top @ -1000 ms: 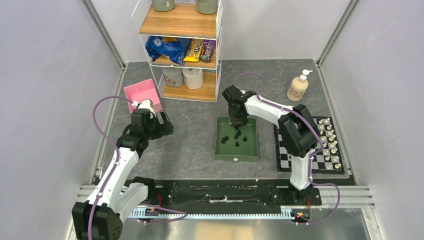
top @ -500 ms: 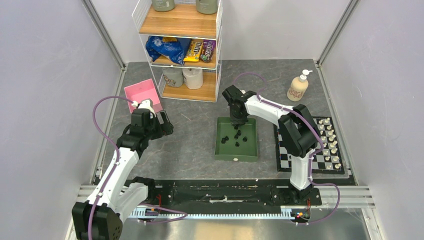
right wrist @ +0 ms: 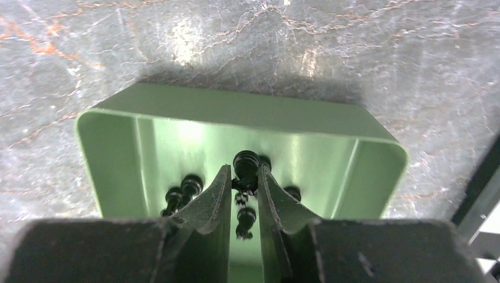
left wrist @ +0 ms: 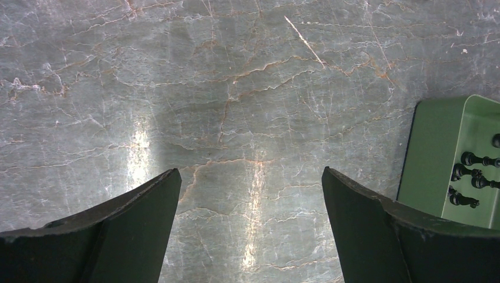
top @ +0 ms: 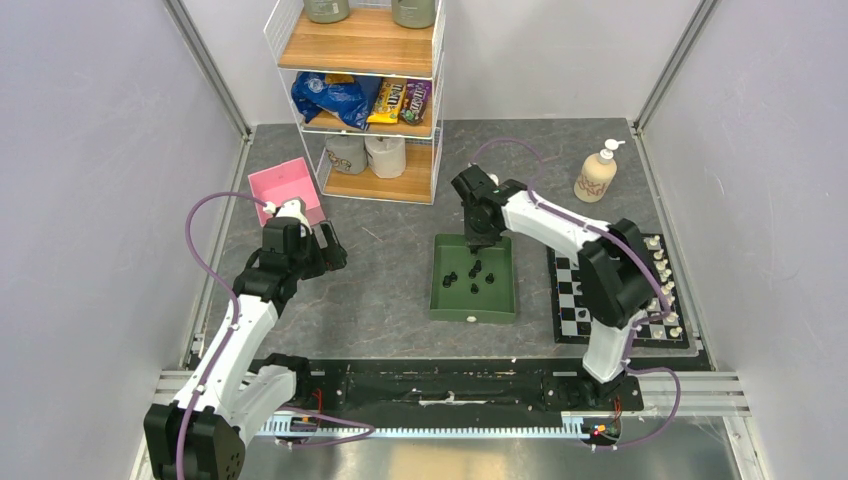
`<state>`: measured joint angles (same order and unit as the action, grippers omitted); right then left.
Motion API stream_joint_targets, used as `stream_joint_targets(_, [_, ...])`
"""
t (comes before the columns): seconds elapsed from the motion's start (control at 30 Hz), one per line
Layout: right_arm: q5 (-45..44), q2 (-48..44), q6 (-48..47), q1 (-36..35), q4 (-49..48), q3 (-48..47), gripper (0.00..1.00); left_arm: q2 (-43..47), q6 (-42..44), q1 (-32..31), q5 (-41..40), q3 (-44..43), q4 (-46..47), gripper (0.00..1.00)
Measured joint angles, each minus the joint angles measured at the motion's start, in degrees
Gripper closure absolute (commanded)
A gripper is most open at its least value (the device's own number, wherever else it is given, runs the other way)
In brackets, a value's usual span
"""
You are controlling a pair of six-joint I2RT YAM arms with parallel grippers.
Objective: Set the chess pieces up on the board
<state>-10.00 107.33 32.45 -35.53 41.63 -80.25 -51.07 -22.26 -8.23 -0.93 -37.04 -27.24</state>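
My right gripper moves from the tray (top: 445,300) across and down onto the board's tray-side edge near its far corner next, since white pieces line the board's other side.
My right gripper (top: 479,240) hangs over the far end of the green tray (top: 445,300), shut on a black chess piece (right wrist: 246,161) pinched at its fingertips (right wrist: 219,183). Several more black pieces (top: 472,277) lie loose in the tray, and they also show in the right wrist view (right wrist: 183,187) and the left wrist view (left wrist: 470,177). The checkered board (top: 575,310) lies to the right of the tray, with white pieces (top: 662,285) lined up along its right side. My left gripper (left wrist: 250,172) is open and empty over bare table, left of the tray (left wrist: 429,153).
A wire shelf (top: 358,100) with snacks and rolls stands at the back. A pink box (top: 285,190) sits at the back left, near my left arm. A cream pump bottle (top: 597,172) stands behind the board. Grey walls close in both sides.
My right arm has lifted a little, its elbow swinging out over the board, and the gripper stays shut over the tray. The left arm has not moved.
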Motion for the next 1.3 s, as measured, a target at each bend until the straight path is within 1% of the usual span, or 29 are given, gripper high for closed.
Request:
stream_joint_targets(0.27, [-2.0,-11.5,0.8,0.4,1.6,3.2,0.80,0.0,0.0,0.0,0.0,0.0,0.0,0.03])
stream_joint_targets(0.37, [-3.0,-16.3,1.1,2.6,2.2,6.1,0.80,0.0,0.0,0.0,0.0,0.0,0.0,0.03])
stream_joint_targets(0.5, [-3.8,-22.7,1.2,10.6,2.7,10.5,0.80,0.0,0.0,0.0,0.0,0.0,0.0,0.04])
stream_joint_targets(0.6, [-3.9,-24.8,0.7,18.0,2.8,12.6,0.80,0.0,0.0,0.0,0.0,0.0,0.0,0.03])
stream_joint_targets(0.73, [-2.7,-24.2,-0.5,24.3,2.6,14.9,0.80,0.0,0.0,0.0,0.4,0.0,0.0,0.03])
stream_joint_targets(0.93, [1.2,-20.2,-1.5,30.5,0.1,17.9,0.80,0.0,0.0,0.0,1.1,0.0,0.1,0.03])
stream_joint_targets(1.3, [4.2,-14.1,-2.8,34.1,-4.1,18.4,0.79,0.0,0.0,0.0,1.1,0.0,0.1,0.03])
